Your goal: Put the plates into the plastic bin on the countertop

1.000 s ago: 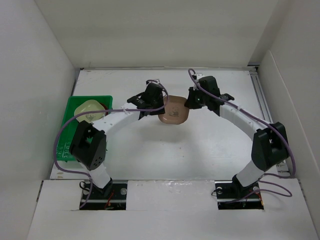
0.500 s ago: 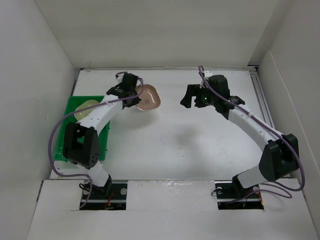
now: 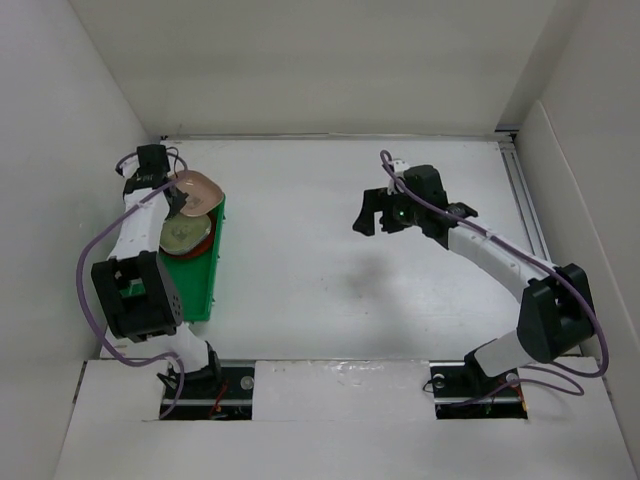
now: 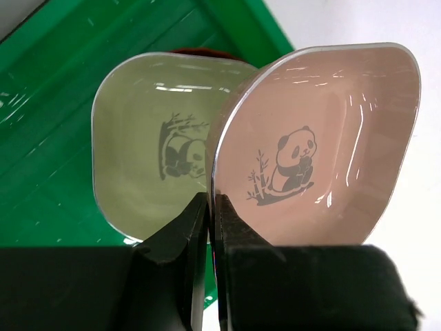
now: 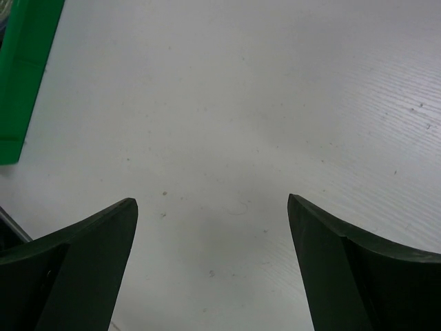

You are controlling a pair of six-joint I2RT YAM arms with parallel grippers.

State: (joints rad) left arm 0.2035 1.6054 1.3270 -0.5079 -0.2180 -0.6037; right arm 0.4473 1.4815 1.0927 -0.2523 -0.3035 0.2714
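I need to move my left gripper back and down and let go of the overhanging tan-pink plate onto the light green panda plate [image 3: 183,236] [image 4: 148,158], because that plate is below it and back toward my base.
My left gripper [image 4: 212,207] is shut on the rim of a tan-pink rounded-square plate [image 4: 324,145] with a panda print, held above the bright green plastic bin [image 4: 62,83]. Below it in the bin lies a light green panda plate [image 4: 148,158] on top of a red-brown one [image 3: 200,238]. From above, the tan-pink plate [image 3: 198,190] hangs over the bin's [image 3: 200,280] far end, with the left gripper [image 3: 172,190] at its left rim. My right gripper [image 5: 212,214] stands open and empty over the bare white countertop [image 5: 262,103]; in the top view the right gripper [image 3: 368,218] sits mid-table.
White walls enclose the countertop on three sides. A metal rail [image 3: 522,200] runs along the right edge. The bin's green corner [image 5: 24,76] shows at the left of the right wrist view.
The right gripper let go of the tan-pink plate and opened wide. The left arm carried the plate leftward from the table's middle to above the bin.
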